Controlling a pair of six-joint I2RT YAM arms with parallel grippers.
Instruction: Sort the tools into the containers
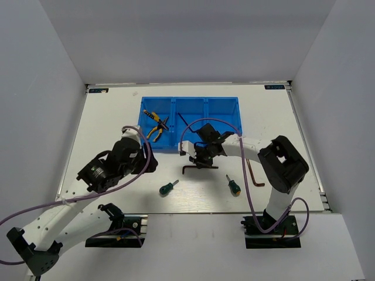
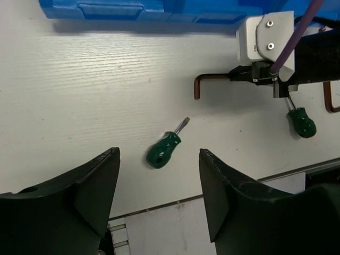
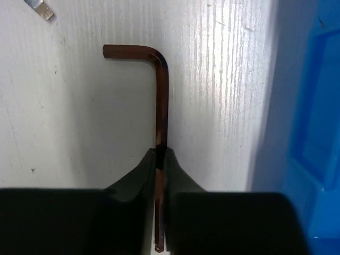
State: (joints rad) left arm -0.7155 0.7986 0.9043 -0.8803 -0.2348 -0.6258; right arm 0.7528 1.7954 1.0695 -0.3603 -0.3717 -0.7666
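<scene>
I need to lift my right gripper and move it outward over the blue bin's middle section (image 1: 190,122) to let go of the brown key, because that section with a hex key is outward of my gripper.
My right gripper (image 1: 198,165) is shut on a brown L-shaped hex key (image 1: 188,169) that lies on the table just in front of the blue bin (image 1: 234,104). The right wrist view shows the key's long arm (image 3: 161,90) pinched between the fingertips (image 3: 161,158). My left gripper (image 1: 150,164) is open and empty above the table. One green-handled screwdriver (image 2: 163,149) lies below and between its fingers. A second screwdriver (image 1: 234,186) and another hex key (image 1: 254,174) lie further right. Yellow-and-black pliers (image 1: 155,124) are in the bin's left compartment. A thin dark hex key (image 1: 186,123) is in the middle one.
The bin's front wall (image 2: 122,9) runs along the top of the left wrist view and the right edge of the right wrist view (image 3: 311,106). The right arm's white wrist (image 2: 264,40) and purple cable hang over the table. The table's front edge (image 2: 297,169) is close.
</scene>
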